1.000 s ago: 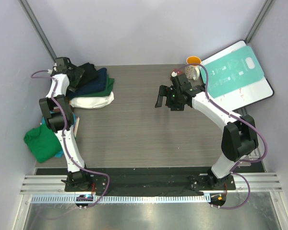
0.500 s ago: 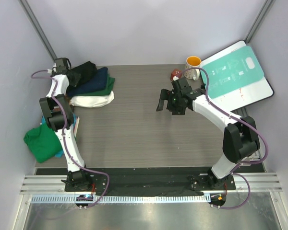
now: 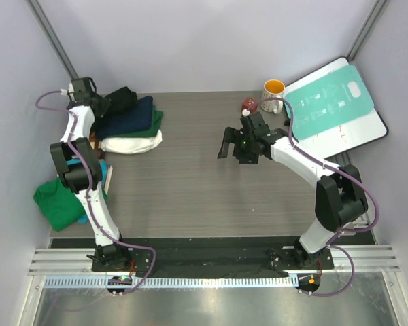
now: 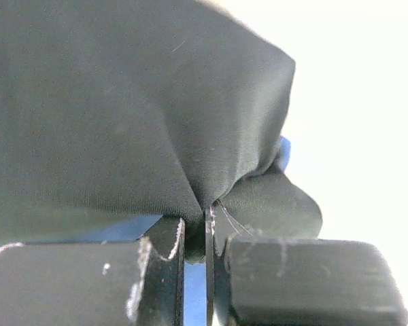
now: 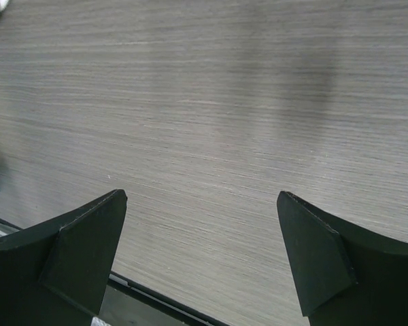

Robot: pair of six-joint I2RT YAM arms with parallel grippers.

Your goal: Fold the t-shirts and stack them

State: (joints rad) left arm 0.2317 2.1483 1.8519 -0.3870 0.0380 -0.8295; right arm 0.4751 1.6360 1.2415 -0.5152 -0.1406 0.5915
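My left gripper will next lift the black t-shirt up, and then it will bring the shirt back and down over the middle of the table.
A folded pile of t-shirts sits at the table's back left: a black t-shirt (image 3: pixel 124 98) on top, then navy (image 3: pixel 132 117), green (image 3: pixel 154 122) and white (image 3: pixel 129 144). My left gripper (image 3: pixel 106 105) is at the pile's left end, shut on a pinched fold of the black t-shirt (image 4: pixel 122 102), with the cloth bunched between the fingers (image 4: pixel 164 248). A crumpled green t-shirt (image 3: pixel 58 202) lies on the table's front left corner with a bit of teal cloth (image 3: pixel 100 168) beside it. My right gripper (image 3: pixel 224 143) hovers open over the bare mid-table (image 5: pixel 211 102).
A white mug (image 3: pixel 273 95) with an orange inside and a small red object (image 3: pixel 249 104) stand at the back right. A stiff teal-and-white board (image 3: pixel 336 102) leans at the far right. A thin brown book edge (image 3: pixel 109 178) shows by the left arm.
My left gripper has shut on the black t-shirt and pulled slightly left and back. The right arm has drifted a little toward the front left, still open.
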